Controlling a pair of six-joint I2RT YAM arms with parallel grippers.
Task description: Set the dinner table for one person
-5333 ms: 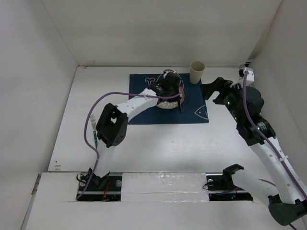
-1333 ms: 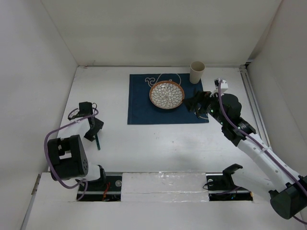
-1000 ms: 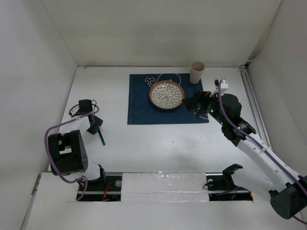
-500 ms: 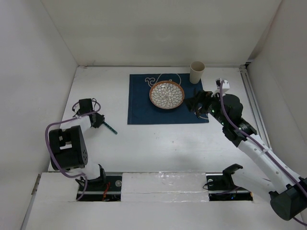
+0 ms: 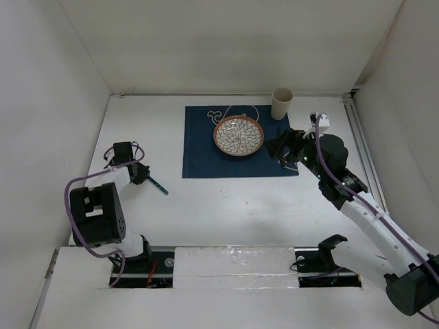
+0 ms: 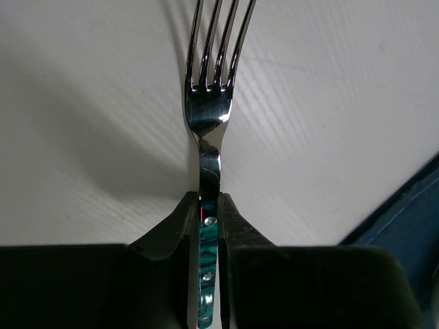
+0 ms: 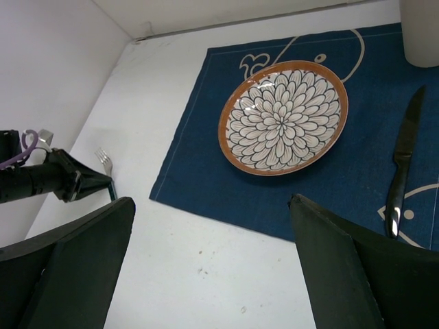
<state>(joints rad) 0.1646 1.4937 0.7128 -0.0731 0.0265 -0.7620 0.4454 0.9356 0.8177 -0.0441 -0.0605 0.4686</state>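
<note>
Next, my left gripper swings outward and toward the placemat (image 5: 202,159) onto its bare part beside the plate and releases the fork there, as the knife takes the plate's other side.
My left gripper (image 5: 147,177) is shut on the green handle of a steel fork (image 5: 159,185), low over the white dinner table (image 5: 226,205), left of the navy placemat (image 5: 202,159). In the left wrist view the fork (image 6: 210,116) runs straight out from the jaws, tines away from me. A flower-patterned plate (image 5: 238,135) sits on the placemat. A knife (image 7: 401,171) lies on the mat to its right. My right gripper (image 5: 278,152) hovers over the mat's right part, open and empty. In the right wrist view (image 7: 212,264) it looks down on the plate (image 7: 282,116) and the fork (image 7: 104,162).
A beige cup (image 5: 282,103) stands on the table at the mat's far right corner. White walls close the table on the left, right and far sides. A corner of the placemat (image 6: 411,226) shows in the left wrist view.
My left gripper left the plate, went to the table's left side and picked up the fork, whose handle has swung from pointing toward me to pointing right. The right gripper moved in over the mat.
</note>
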